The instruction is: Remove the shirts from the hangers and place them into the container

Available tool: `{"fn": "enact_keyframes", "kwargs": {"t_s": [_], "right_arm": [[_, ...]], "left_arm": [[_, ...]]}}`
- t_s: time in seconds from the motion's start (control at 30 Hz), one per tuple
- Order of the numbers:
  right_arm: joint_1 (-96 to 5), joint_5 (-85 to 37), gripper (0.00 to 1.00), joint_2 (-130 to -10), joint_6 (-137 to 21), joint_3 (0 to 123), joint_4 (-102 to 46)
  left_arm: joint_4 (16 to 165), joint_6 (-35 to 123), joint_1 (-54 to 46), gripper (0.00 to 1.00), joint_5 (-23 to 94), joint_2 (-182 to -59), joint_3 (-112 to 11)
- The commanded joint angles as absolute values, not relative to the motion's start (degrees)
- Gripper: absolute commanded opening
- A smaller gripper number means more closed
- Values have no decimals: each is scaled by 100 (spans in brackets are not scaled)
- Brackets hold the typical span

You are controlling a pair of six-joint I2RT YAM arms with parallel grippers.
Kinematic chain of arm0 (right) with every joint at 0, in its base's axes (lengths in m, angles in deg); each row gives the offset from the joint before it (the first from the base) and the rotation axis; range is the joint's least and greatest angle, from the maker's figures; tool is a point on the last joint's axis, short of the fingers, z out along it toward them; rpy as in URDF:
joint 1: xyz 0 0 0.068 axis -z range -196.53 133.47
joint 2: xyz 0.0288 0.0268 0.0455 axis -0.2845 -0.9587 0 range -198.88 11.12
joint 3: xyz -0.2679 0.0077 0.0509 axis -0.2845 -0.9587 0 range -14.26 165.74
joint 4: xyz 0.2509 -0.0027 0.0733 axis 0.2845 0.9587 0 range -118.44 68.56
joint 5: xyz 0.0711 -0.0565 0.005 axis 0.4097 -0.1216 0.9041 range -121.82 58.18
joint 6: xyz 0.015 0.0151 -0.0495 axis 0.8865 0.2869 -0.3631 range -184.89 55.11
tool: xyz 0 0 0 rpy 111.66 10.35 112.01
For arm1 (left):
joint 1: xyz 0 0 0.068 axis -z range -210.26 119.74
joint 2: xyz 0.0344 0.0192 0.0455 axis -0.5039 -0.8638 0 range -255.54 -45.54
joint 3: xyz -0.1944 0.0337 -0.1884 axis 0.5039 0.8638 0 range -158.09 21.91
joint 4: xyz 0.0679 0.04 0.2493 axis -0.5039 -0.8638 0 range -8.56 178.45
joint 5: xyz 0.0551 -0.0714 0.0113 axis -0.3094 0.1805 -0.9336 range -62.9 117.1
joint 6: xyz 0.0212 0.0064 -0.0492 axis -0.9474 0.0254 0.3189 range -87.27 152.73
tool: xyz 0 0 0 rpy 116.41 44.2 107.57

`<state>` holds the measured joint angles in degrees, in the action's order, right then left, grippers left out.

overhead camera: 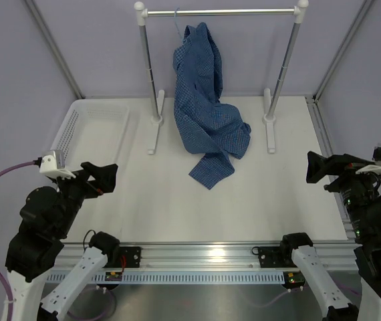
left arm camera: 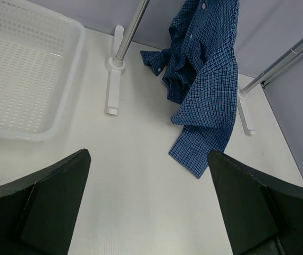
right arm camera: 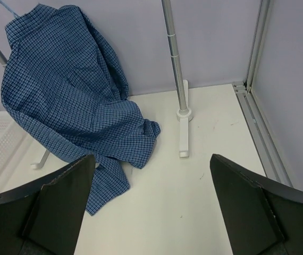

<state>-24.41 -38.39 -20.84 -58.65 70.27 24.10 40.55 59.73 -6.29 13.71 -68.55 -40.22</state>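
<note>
The left gripper reaches outward and across onto the hanging shirt's upper near edge [overhead camera: 180, 77] [left arm camera: 227, 47] next, since it lies outward and to my gripper's right in the top view.
The blue checked shirt [overhead camera: 207, 107] hangs from the rail on a thin light-blue hanger, of which only the hook [overhead camera: 176, 20] shows. Its lower half and a sleeve are slumped on the table. The white mesh container [overhead camera: 70, 130] sits at the far left and holds nothing. My left gripper [overhead camera: 103, 177] hovers open near the container's front end, well short of the shirt. My right gripper [overhead camera: 317, 167] is open at the right side, also apart from it. The left wrist view has the shirt [left arm camera: 204, 79] and container [left arm camera: 72, 74] beyond the open gripper [left arm camera: 148, 154]. The right wrist view shows the shirt [right arm camera: 66, 101], the hanger hook [right arm camera: 8, 8] and the open gripper [right arm camera: 151, 157].
A white-and-metal clothes rail [overhead camera: 220, 12] spans the back on two posts, with feet on the table at left [overhead camera: 154, 137] and right [overhead camera: 269, 130]. Grey walls with metal framing close in the back and sides. An aluminium rail [overhead camera: 197, 254] runs along the near edge.
</note>
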Motion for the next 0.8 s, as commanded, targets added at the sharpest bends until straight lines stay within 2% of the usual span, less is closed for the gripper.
{"fn": "enact_keyframes", "kwargs": {"t_s": [0.0,0.07,0.17,0.27,0.5,0.6,0.77], "right_arm": [[-2488,-3736,99,-2507,-5857,6941,2465],[-2488,-3490,100,-2859,-5707,6932,2360],[-2488,-2368,100,-3368,-5558,6906,2053],[-2488,-2041,100,-3982,-5267,6774,1631],[-2664,-2180,99,-4916,-5241,6976,1138],[-2664,-2137,99,-5005,-5162,6941,1155],[-2664,-2075,99,-4602,-5100,6433,1190]], "left_arm": [[4283,5962,-600,99,1339,-7023,-4234],[4292,5945,-600,99,1233,-7304,-4278],[4283,5901,-600,99,1294,-7814,-4426],[4300,5997,-600,99,1418,-8254,-4559],[4843,6138,-600,99,1944,-9473,-5226],[5432,6138,-600,99,2296,-10342,-5770],[5601,5884,-583,99,2473,-12198,-7788]]}}
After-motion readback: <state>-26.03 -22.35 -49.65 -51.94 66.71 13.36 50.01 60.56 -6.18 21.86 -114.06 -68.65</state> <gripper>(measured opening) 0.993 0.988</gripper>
